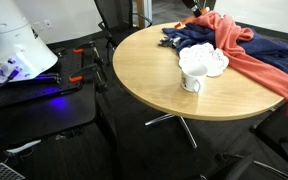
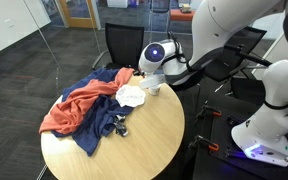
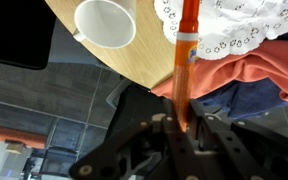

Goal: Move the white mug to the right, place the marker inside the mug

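My gripper holds the orange marker (image 3: 187,50) apart from the mug. It needs to move across to the white mug's opening (image 3: 102,22) next and go down to let go of the marker inside.
The white mug (image 1: 192,80) stands upright on the round wooden table (image 1: 154,75), next to a white lace cloth (image 1: 206,60). In the wrist view the mug (image 3: 106,22) shows its open mouth at the upper left, near the table edge. My gripper (image 3: 180,125) is shut on an orange marker (image 3: 187,50), which points away from the jaws over the lace cloth (image 3: 234,25). The marker is to the right of the mug and apart from it. In an exterior view the gripper (image 2: 144,80) hangs above the table beside the cloths.
A red cloth (image 1: 254,60) and a dark blue cloth (image 1: 189,38) lie heaped on the table's far part. A black office chair (image 2: 124,45) stands by the table. A low black bench with equipment (image 1: 29,85) is to one side.
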Motion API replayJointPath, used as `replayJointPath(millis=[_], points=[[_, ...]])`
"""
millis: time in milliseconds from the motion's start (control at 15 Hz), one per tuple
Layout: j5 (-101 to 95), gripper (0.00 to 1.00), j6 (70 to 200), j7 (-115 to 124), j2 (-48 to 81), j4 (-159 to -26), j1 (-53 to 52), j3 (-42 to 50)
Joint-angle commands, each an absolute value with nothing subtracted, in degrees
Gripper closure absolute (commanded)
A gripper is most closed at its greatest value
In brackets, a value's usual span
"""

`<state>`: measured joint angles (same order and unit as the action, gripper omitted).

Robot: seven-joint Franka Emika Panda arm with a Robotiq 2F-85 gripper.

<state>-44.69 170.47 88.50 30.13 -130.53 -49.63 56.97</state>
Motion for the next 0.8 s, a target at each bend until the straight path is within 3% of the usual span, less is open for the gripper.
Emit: replayJointPath(millis=[0, 733], points=[[-45.25, 0.96, 171.51, 98.87, 38.89, -128.51, -55.4, 63.74], [-17.44, 0.96, 169.5, 97.39, 59.78, -126.34, -58.34, 66.98]])
